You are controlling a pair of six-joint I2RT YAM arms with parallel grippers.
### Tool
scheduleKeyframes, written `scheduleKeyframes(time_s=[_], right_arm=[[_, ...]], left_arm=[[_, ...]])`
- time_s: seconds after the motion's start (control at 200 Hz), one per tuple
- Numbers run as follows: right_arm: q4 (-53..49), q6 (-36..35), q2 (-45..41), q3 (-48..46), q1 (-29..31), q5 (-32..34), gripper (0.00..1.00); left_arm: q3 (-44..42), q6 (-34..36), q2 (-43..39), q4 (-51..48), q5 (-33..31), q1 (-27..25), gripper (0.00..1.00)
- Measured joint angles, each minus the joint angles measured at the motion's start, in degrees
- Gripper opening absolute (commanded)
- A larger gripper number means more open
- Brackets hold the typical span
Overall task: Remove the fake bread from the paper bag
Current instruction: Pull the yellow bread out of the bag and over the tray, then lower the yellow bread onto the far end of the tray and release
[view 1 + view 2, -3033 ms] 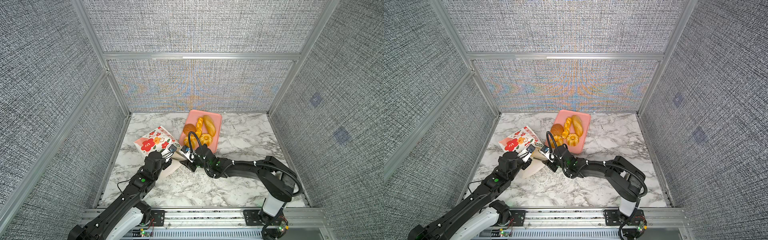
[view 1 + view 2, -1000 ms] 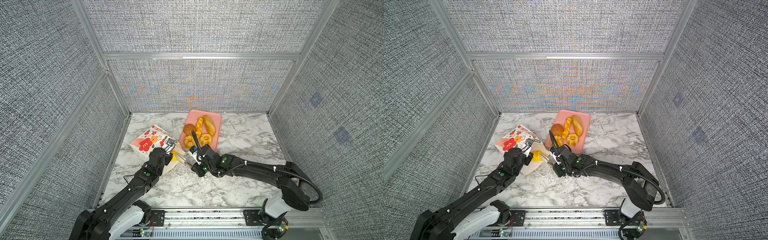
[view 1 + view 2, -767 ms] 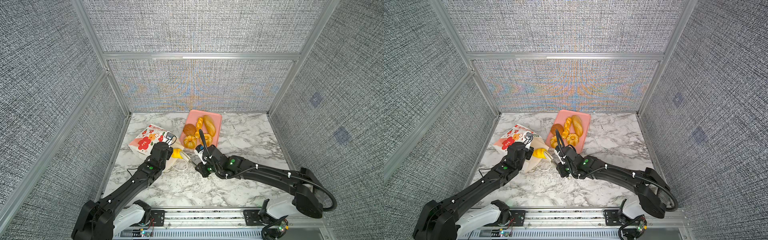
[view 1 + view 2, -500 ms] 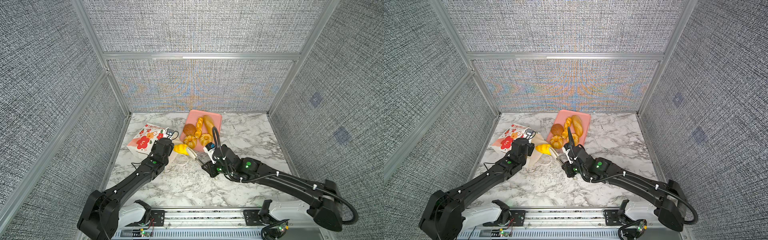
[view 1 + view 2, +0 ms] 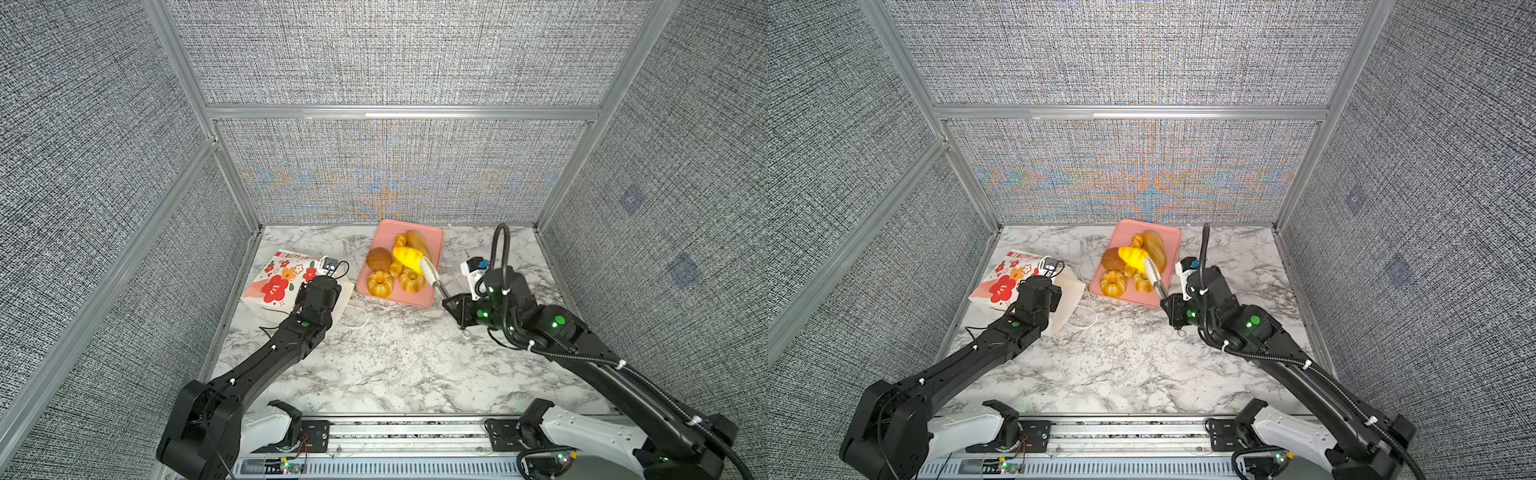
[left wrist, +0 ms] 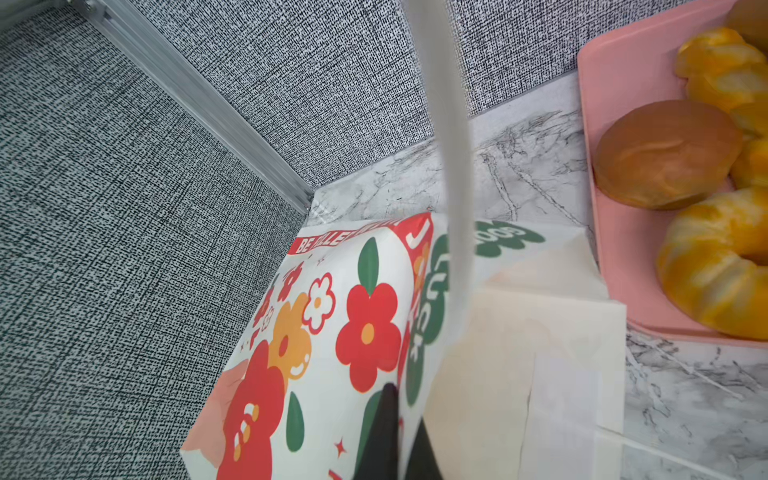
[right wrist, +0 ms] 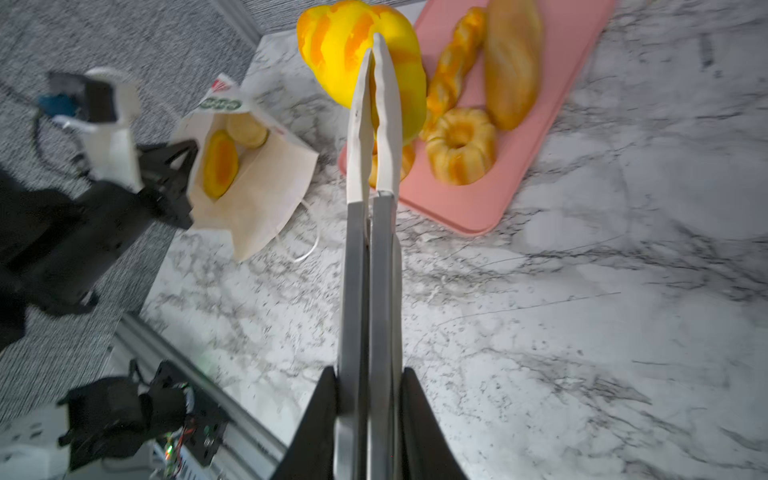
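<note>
The right gripper should next move outward, then down, and let go of the yellow bread at the tray's far corner [image 5: 433,237] beside the long loaf, as that corner is bare and lies outward of the gripper.
The paper bag [image 5: 279,279] [image 5: 1000,284] lies on its side at the left, mouth toward the middle. My left gripper [image 5: 322,286] [image 6: 395,419] is shut on the bag's rim. Two pieces of fake bread [image 7: 220,164] show inside the mouth. My right gripper [image 5: 453,301] [image 7: 369,390] is shut on metal tongs [image 7: 370,249]. The tongs pinch a yellow ridged roll [image 5: 409,257] [image 5: 1133,257] [image 7: 332,50] above the pink tray [image 5: 386,230] [image 7: 519,166]. On the tray lie a brown bun [image 5: 378,259], two ring cakes [image 5: 380,283], a long loaf [image 5: 417,243] and a twisted stick [image 5: 400,240].
Grey fabric walls with metal posts close in the marble table [image 5: 395,357] on three sides. The bag sits close to the left wall. A white cord handle [image 5: 357,322] trails from the bag onto the marble. A rail [image 5: 395,432] runs along the front edge.
The right arm swung right and back, carrying the yellow roll in the tongs from the bag's mouth to above the tray. The left gripper kept its hold and the bag shifted toward the back left.
</note>
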Motion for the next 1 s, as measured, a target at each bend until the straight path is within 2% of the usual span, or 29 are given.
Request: scheduleKeyframes(time_s=[0.2, 0.41, 0.705, 1.0], right_arm=[[2.5, -2.2, 14.5, 5.8, -12.1, -2.1, 0.0], [10.3, -0.2, 28.5, 12.7, -18.4, -2.4, 0.0], [16.1, 3.7, 45.2, 22.3, -19.3, -4.9, 0.0], [17.8, 4.9, 49.9, 22.8, -19.2, -4.9, 0.0]], left_arm=[[-4.4, -0.1, -4.1, 1.9, 3.9, 0.0, 0.0], [-8.2, 2.3, -8.2, 3.1, 7.2, 0.0, 0.0], [-9.6, 5.8, -12.2, 3.7, 11.0, 0.0, 0.0], [-9.7, 8.0, -14.5, 3.5, 12.9, 0.0, 0.0]])
